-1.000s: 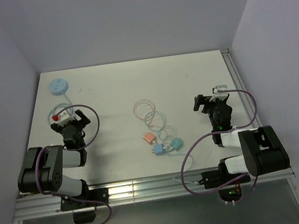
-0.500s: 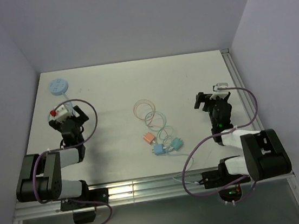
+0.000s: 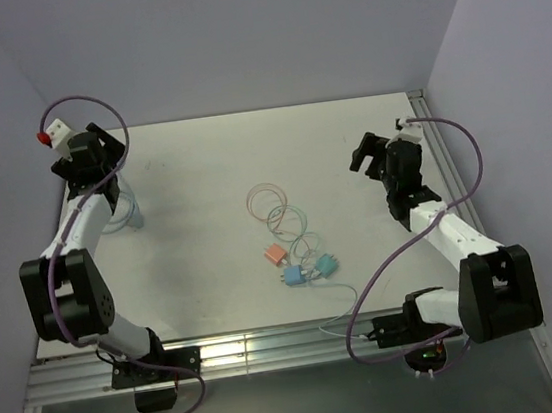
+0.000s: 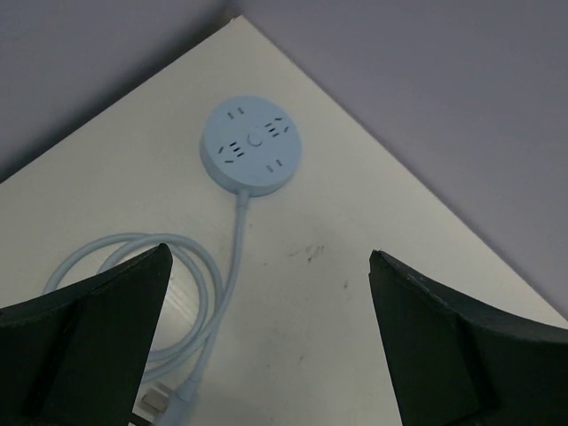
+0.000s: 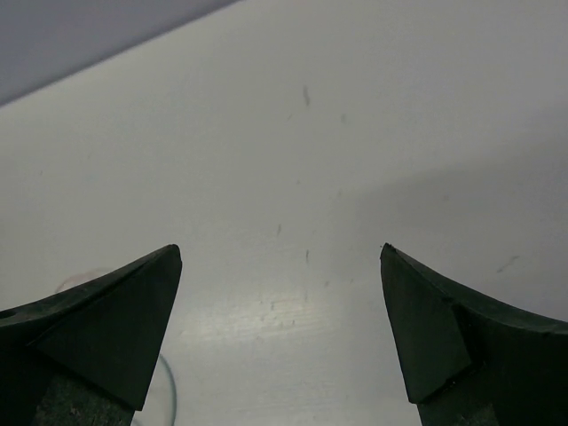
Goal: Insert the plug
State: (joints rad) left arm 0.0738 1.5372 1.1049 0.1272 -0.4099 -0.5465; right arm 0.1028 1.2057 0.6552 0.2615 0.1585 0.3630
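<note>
My right gripper goes to the left in the top view, back and down onto the orange plug's body (image 3: 277, 254) next, since it sits clear of the blue plug.
The round light-blue socket (image 4: 253, 146) lies near the table's far left corner, and its pale cable (image 4: 191, 293) coils toward me. In the top view my left arm hides the socket. My left gripper (image 3: 87, 157) (image 4: 271, 253) hovers above it, open and empty. Three small plugs lie at the table's centre on thin looped wires (image 3: 276, 206): orange (image 3: 276, 255), blue (image 3: 293, 276) and teal (image 3: 325, 263). My right gripper (image 3: 375, 151) (image 5: 280, 248) hangs open and empty over bare table to the right of them.
The socket cable's own end (image 4: 155, 404) lies by the coil under my left fingers. A thin wire arc (image 5: 169, 390) shows at the lower left of the right wrist view. Grey walls close the table at the back and both sides. A rail (image 3: 440, 146) runs along the right edge.
My left arm has stretched out and swung from the near left to the far left corner, now covering the socket in the top view. My right arm has reached farther back. Both grippers stayed open.
</note>
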